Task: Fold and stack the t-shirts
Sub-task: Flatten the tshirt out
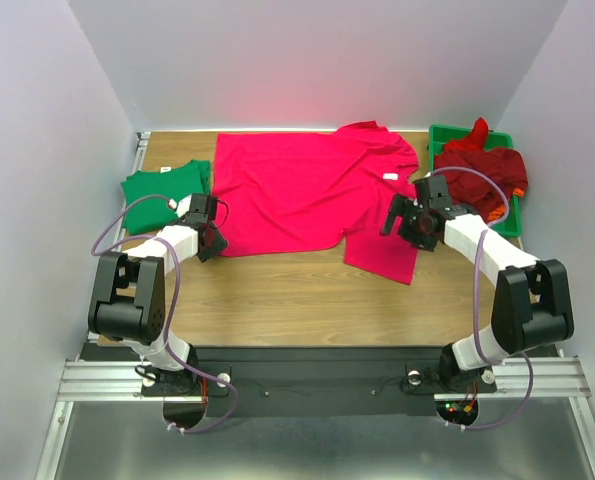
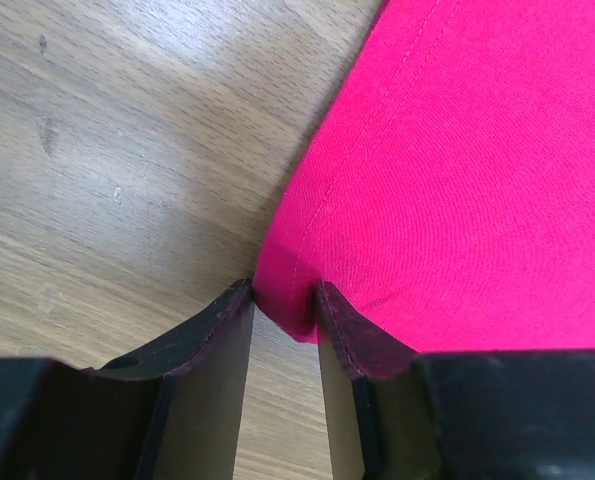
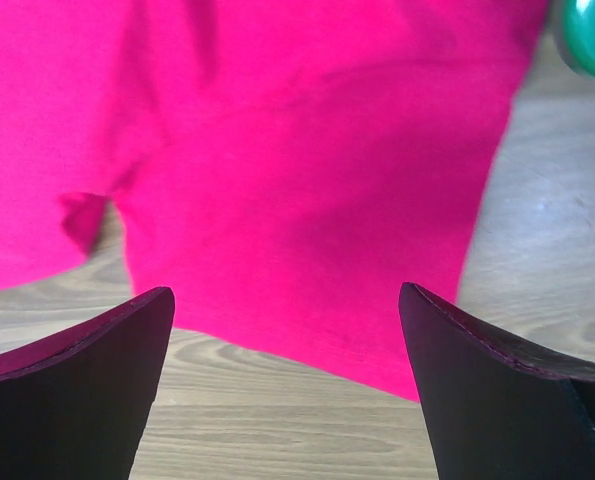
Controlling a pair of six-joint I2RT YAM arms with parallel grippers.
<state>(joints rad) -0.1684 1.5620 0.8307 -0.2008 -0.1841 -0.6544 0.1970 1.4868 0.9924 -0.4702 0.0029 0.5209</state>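
Observation:
The shirt sleeve's near corner [image 1: 410, 280] [image 3: 412, 393] on the tray side is below and back from my right gripper, so next the gripper will move down and back onto it.
A bright pink-red t-shirt [image 1: 297, 190] lies spread flat across the middle of the table. My left gripper [image 1: 214, 240] is at its near left hem corner. In the left wrist view the left gripper [image 2: 282, 302] is part open at that corner of the pink-red shirt [image 2: 457, 180]. My right gripper [image 1: 405, 215] hovers over the shirt's right sleeve. In the right wrist view the right gripper [image 3: 287, 300] is wide open and empty above the sleeve's near edge [image 3: 307, 150]. A folded green t-shirt [image 1: 162, 188] lies at the left. Dark red and orange shirts [image 1: 482, 170] lie bunched at the right.
A green plastic tray [image 1: 443, 133] at the back right holds the bunched dark red and orange shirts. Its green corner shows in the right wrist view [image 3: 592, 35]. Bare wooden table [image 1: 297, 295] lies in front of the pink-red shirt. White walls close in the back and sides.

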